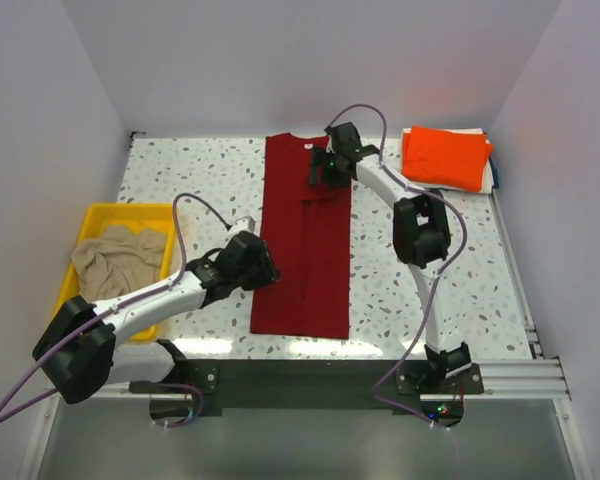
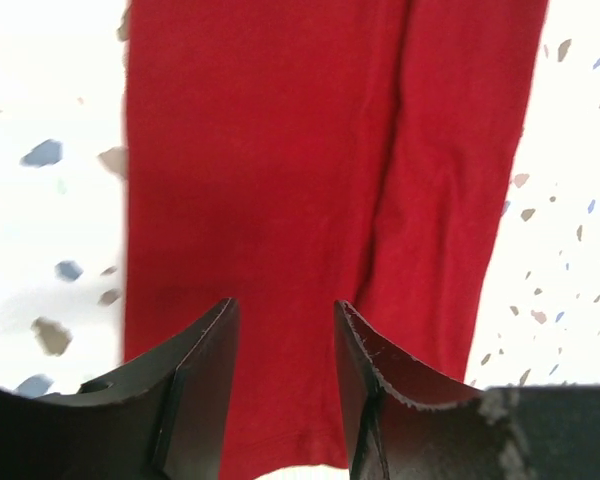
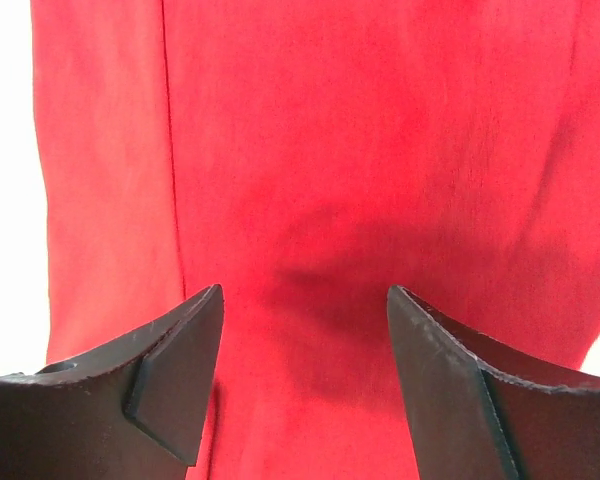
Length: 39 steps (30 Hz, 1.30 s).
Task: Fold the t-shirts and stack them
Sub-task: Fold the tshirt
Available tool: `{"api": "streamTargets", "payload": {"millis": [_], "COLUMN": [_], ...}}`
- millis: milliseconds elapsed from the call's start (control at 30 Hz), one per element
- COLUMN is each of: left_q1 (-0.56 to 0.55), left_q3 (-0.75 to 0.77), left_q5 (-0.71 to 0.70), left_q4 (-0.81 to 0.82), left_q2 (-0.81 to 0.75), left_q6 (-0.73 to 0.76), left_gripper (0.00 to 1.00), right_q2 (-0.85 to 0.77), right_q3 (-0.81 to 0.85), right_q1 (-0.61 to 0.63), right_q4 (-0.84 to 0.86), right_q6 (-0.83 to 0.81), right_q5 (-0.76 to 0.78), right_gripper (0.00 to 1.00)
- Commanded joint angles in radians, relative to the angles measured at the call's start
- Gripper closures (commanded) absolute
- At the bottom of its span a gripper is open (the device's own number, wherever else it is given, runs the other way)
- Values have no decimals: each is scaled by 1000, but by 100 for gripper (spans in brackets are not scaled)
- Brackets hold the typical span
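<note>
My left gripper should next move back and down onto the folded t-shirt's near tray-side corner, below and behind it, as the t-shirt's sides are folded in.
A dark red t-shirt lies flat on the speckled table as a long narrow strip, its sides folded in. My left gripper hangs over the strip's left edge, open, with red cloth showing between the empty fingers. My right gripper is over the collar end, also open, and only red cloth lies under it. A folded bright orange t-shirt rests at the back right. A crumpled beige t-shirt fills the yellow tray.
The yellow plastic tray stands at the left edge of the table. White walls close in the back and both sides. A metal rail runs along the near edge by the arm bases.
</note>
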Motion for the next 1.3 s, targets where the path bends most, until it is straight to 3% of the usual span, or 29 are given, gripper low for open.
{"api": "streamTargets", "payload": {"millis": [0,100,333,500,700,833,1000,1267], "left_q1": [10,11,12,12,11,10,11,9], "left_q3": [-39,-68,-159,-219,-303,-341,-355,-371], "left_q5": [-25,-16,79,156,219,208,193,205], "left_q4": [-43,-83,-141,-159,-146,-190,-199,-156], "left_q2": [-90,-165,-278,-323,-354,-395,-415,-374], "left_q6": [25,25,46,74,43,2,-6,8], "left_gripper": [50,50,49,49,53,55,56,58], "right_q2": [-219,-401,-873,-1140,-1435,-1541,-1592,-1523], "right_q3": [-83,-317,-1036,-1380,-1562,-1632,-1735,-1807], "right_q1": [-9,-9,22,48,63,65,71,174], "right_q4": [-17,59,251,233,71,-11,6,99], "right_q6": [45,128,327,384,418,430,453,528], "right_q5": [-51,-105,-207,-206,-206,-235,-261,-263], "right_gripper": [30,30,34,35,40,45,49,50]}}
